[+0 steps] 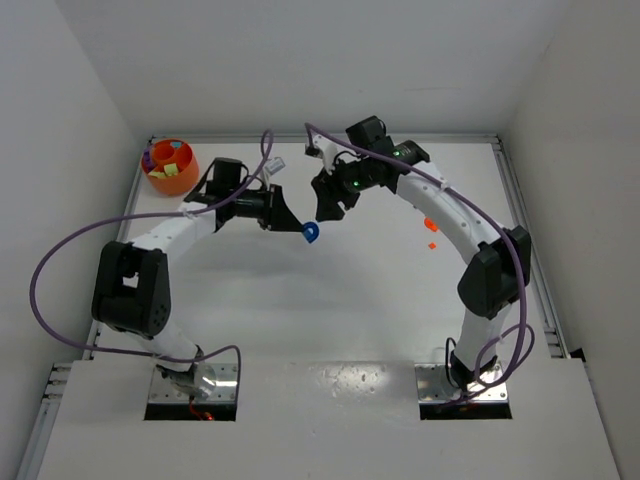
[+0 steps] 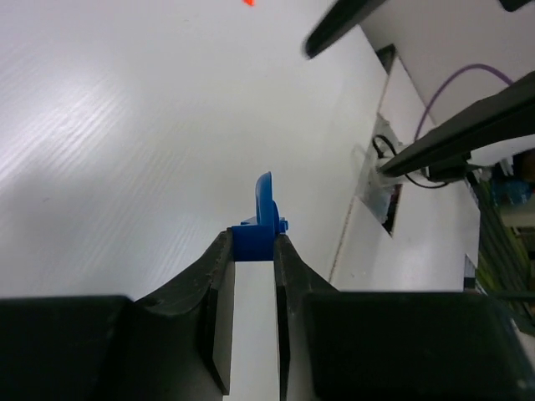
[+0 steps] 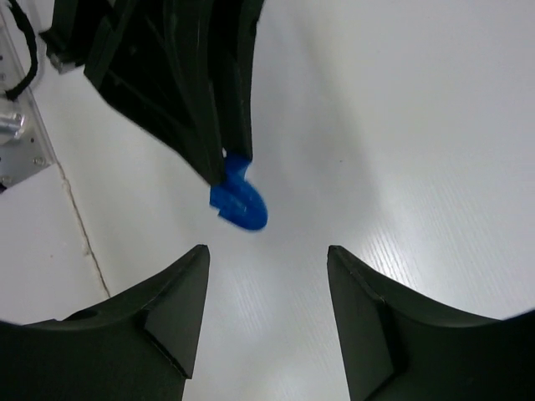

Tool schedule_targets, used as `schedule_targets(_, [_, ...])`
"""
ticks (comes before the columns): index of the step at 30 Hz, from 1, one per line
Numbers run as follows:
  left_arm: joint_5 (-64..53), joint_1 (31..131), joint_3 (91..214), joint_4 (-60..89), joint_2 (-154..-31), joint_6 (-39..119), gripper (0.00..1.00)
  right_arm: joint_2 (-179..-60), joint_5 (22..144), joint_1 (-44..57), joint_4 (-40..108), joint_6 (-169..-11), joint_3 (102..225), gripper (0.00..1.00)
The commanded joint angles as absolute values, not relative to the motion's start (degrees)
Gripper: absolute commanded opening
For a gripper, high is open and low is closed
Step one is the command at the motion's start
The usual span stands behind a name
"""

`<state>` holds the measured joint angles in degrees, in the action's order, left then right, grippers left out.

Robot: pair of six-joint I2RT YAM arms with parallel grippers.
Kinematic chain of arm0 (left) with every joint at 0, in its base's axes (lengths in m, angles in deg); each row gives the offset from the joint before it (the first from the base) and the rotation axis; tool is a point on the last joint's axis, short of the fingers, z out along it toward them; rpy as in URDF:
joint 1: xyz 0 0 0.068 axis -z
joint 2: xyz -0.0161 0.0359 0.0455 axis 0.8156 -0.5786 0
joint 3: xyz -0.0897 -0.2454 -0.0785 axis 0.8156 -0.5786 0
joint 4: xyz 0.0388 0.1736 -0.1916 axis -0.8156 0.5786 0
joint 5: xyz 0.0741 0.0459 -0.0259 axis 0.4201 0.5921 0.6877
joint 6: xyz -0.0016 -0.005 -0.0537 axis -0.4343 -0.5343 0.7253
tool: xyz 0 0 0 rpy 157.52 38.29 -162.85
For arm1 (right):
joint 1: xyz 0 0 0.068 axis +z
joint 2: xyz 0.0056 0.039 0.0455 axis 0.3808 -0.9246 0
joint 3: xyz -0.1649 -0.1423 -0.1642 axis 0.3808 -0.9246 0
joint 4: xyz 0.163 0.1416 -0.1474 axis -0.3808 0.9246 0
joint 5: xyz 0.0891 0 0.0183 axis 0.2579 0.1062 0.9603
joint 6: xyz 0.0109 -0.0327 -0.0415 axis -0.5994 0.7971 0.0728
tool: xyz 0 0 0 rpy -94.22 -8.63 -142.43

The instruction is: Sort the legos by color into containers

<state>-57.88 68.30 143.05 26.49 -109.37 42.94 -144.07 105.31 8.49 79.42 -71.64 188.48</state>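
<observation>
I will next swing my left gripper outward and to its left in the top view, over the orange bowl's empty section, and let go of the blue lego (image 1: 310, 233).
My left gripper (image 1: 298, 226) is shut on a blue lego (image 1: 310, 233) and holds it above the table's middle. In the left wrist view the blue lego (image 2: 261, 224) is pinched at the fingertips of the left gripper (image 2: 253, 241). My right gripper (image 1: 325, 210) is open and empty just right of it. In the right wrist view the blue lego (image 3: 239, 199) hangs from the left fingers ahead of the right gripper (image 3: 267, 255). The orange bowl (image 1: 168, 172) at the far left holds several legos. Two orange-red legos (image 1: 431, 234) lie on the table at the right.
Purple cables loop over both arms. A raised table rim (image 1: 520, 200) runs along the right side and the back. The arm bases stand on the near white board (image 1: 330, 385).
</observation>
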Motion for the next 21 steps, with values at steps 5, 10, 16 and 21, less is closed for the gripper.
schedule_targets(5, [-48.84,53.26,157.55,38.95,-109.83,33.77,0.00,-142.17,102.91,6.27,73.76,-78.15,189.33,0.59])
schedule_targets(10, [-44.11,43.50,175.97,52.23,-120.98,25.24,0.00,-143.41,102.21,5.21,72.97,-80.70,187.58,0.59])
schedule_targets(16, [-33.82,38.65,185.24,51.72,-126.98,22.15,0.00,-143.41,102.21,4.16,71.21,-81.23,185.90,0.59])
schedule_targets(21, [-27.49,38.65,188.77,49.96,-129.71,22.32,0.00,-144.02,102.21,4.16,70.69,-81.23,185.90,0.59])
